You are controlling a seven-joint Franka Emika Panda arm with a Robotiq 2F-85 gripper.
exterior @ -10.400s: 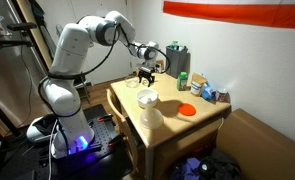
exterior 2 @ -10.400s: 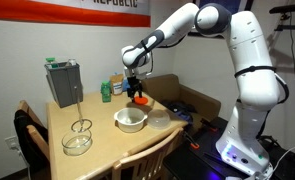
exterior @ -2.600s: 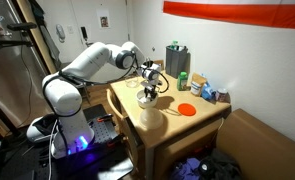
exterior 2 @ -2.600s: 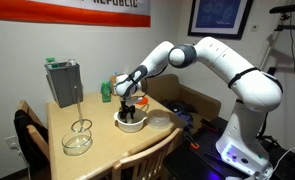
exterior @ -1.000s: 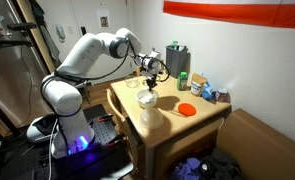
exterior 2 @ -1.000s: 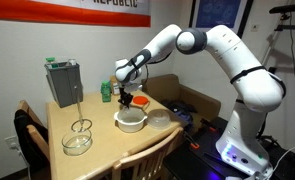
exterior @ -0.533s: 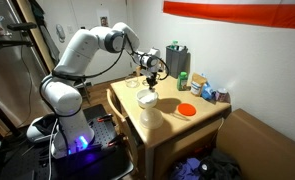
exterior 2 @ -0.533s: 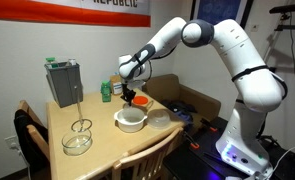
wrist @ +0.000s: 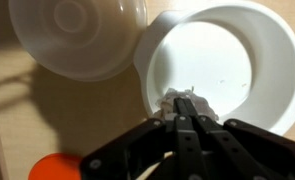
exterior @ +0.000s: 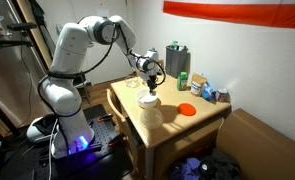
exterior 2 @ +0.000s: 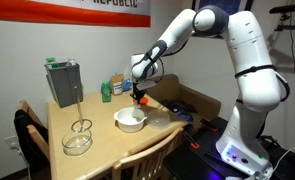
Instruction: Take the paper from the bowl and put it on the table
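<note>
The patch of bare tabletop beside both bowls is clear, so my gripper will next move past the white bowl's rim toward the orange disc and down there.
In the wrist view my gripper (wrist: 184,122) is shut on the paper (wrist: 183,102), a small crumpled white scrap that sticks out past the black fingertips. It hangs over the near rim of the white bowl (wrist: 237,55), whose inside is bare. Both exterior views show the gripper (exterior: 149,80) (exterior 2: 139,93) a little above the bowl (exterior: 147,98) (exterior 2: 130,121), which stands on the light wooden table (exterior: 125,100) (exterior 2: 97,112). The paper shows as a small white scrap below the fingertips in those views.
A translucent domed lid (wrist: 77,35) (exterior: 151,115) stands right beside the white bowl. A flat orange disc (wrist: 55,168) (exterior: 187,108) lies close by. A grey box (exterior 2: 62,82), a green bottle (exterior 2: 107,90), a glass bowl and an upright metal rod also stand on the table.
My gripper had reached down into the bowl earlier. It has since come up with the paper in its fingers and drifted a little sideways above the bowl.
</note>
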